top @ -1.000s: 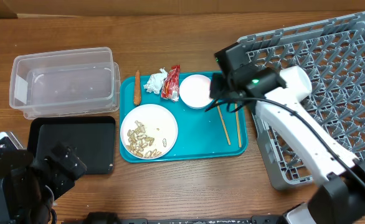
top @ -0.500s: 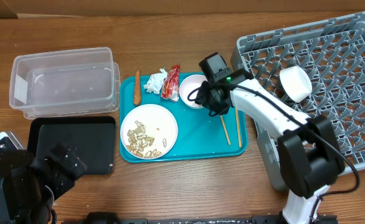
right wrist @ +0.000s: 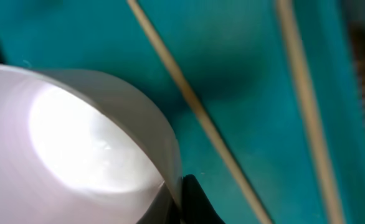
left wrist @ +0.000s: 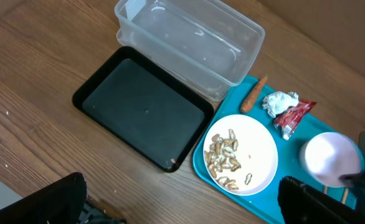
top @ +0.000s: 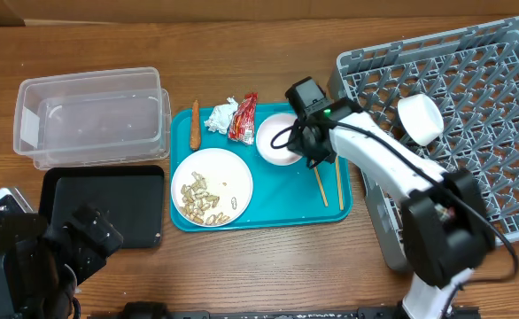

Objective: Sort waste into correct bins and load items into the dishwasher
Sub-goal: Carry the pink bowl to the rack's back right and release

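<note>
The robot's right gripper should next lift the bowl (top: pixel 277 142), carry it past the small white cup and tilt it into the dish rack's far corner (top: pixel 497 78), because those slots are empty.
My right gripper (top: pixel 311 152) is shut on the right rim of the pale pink bowl (top: pixel 277 142) on the teal tray (top: pixel 286 211). In the right wrist view the bowl's wall (right wrist: pixel 76 143) sits between the fingers (right wrist: pixel 177 186), with the two chopsticks (right wrist: pixel 189 93) on the tray beside it. The chopsticks (top: pixel 329 184) lie just right of the bowl. The white plate (top: pixel 212 186) holds peanut shells. The tissue (top: pixel 221 115), red wrapper (top: pixel 243 118) and carrot stick (top: pixel 195 126) lie at the tray's back. My left gripper (left wrist: pixel 182 202) is open and empty, high at the front left.
The clear tub (top: pixel 91 115) stands at the back left, with the black tray (top: pixel 104 206) in front of it. The grey dish rack (top: pixel 472 133) fills the right side, with a small white cup (top: pixel 419 118) in it.
My right arm swung from the rack's edge down to the pink bowl and closed on its rim. The bowl has shifted slightly toward the front. The left arm is still.
</note>
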### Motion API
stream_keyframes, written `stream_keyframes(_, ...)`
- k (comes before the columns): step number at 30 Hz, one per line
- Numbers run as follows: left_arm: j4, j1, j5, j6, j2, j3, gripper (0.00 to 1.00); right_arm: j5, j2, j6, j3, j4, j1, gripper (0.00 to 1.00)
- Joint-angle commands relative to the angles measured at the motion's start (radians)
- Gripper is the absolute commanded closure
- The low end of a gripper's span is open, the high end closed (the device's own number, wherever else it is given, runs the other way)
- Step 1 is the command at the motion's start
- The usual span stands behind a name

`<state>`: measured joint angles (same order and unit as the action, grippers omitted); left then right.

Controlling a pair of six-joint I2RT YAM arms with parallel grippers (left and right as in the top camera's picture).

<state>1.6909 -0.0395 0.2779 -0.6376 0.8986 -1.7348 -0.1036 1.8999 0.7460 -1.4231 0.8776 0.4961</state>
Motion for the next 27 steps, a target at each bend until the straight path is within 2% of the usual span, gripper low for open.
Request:
stream_keyframes(1, -0.002, -0.007, 0.018, -0.013, 0.0, 0.006, 0.0, -0.29, -0.157, -0.071, -0.051, 0.009, -0.015, 0.96)
stream_keyframes(4, -0.002, -0.007, 0.018, -0.013, 0.0, 0.006, 0.0, -0.599, -0.233, -0.091, -0.051, 0.027, -0.035, 0.96)
stream_keyframes(9, -0.002, -0.007, 0.018, -0.013, 0.0, 0.006, 0.0, -1.244, -0.281, -0.13, -0.051, 0.029, -0.103, 0.96)
stream_keyframes(11, -0.002, -0.007, 0.018, -0.013, 0.0, 0.006, 0.0, -1.372, -0.272, -0.13, -0.051, 0.029, -0.162, 0.96)
stream_keyframes(20, -0.002, -0.007, 0.018, -0.013, 0.0, 0.006, 0.0, -1.217, -0.202, -0.216, -0.049, -0.014, -0.49, 0.96)
stream_keyframes(25, -0.002, -0.007, 0.017, -0.013, 0.0, 0.006, 0.0, -1.074, -0.124, -0.362, -0.049, -0.095, -0.576, 0.96)
stream_keyframes(27, -0.002, -0.007, 0.018, -0.013, 0.0, 0.006, 0.0, -1.077, -0.09, -0.402, -0.049, -0.129, -0.584, 0.96)
